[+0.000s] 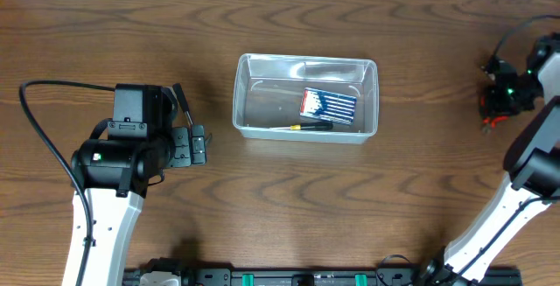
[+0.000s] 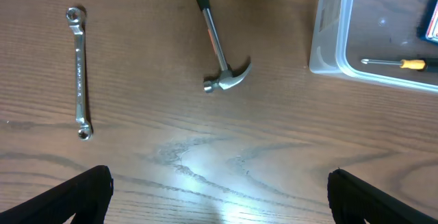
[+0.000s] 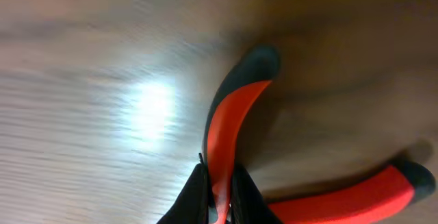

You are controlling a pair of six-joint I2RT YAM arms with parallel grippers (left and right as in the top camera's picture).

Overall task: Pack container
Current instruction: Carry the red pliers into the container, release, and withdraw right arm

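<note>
My right gripper lifts the pliers over the container's side next, to the blue box [image 1: 329, 105] on its left in the overhead view. It then lowers and releases them.
The clear plastic container [image 1: 304, 127] sits mid-table and holds a blue box [image 1: 329, 105] and a yellow-handled screwdriver [image 1: 308, 126]. Its corner [image 2: 333, 42] shows in the left wrist view, with the screwdriver [image 2: 400, 64] inside. A hammer [image 2: 219, 46] and a silver wrench [image 2: 80, 73] lie on the wood left of it. My left gripper [image 2: 219, 196] is open and empty above bare table near the hammer; it also shows in the overhead view [image 1: 199, 144]. My right gripper [image 3: 220, 198] is shut on one handle of red-and-black pliers [image 3: 236, 114] at the far right [image 1: 500, 101].
The hammer's black handle [image 1: 183, 102] pokes out beside the left arm in the overhead view; the wrench is hidden under that arm there. The right arm and its cables stand along the right edge [image 1: 534, 159].
</note>
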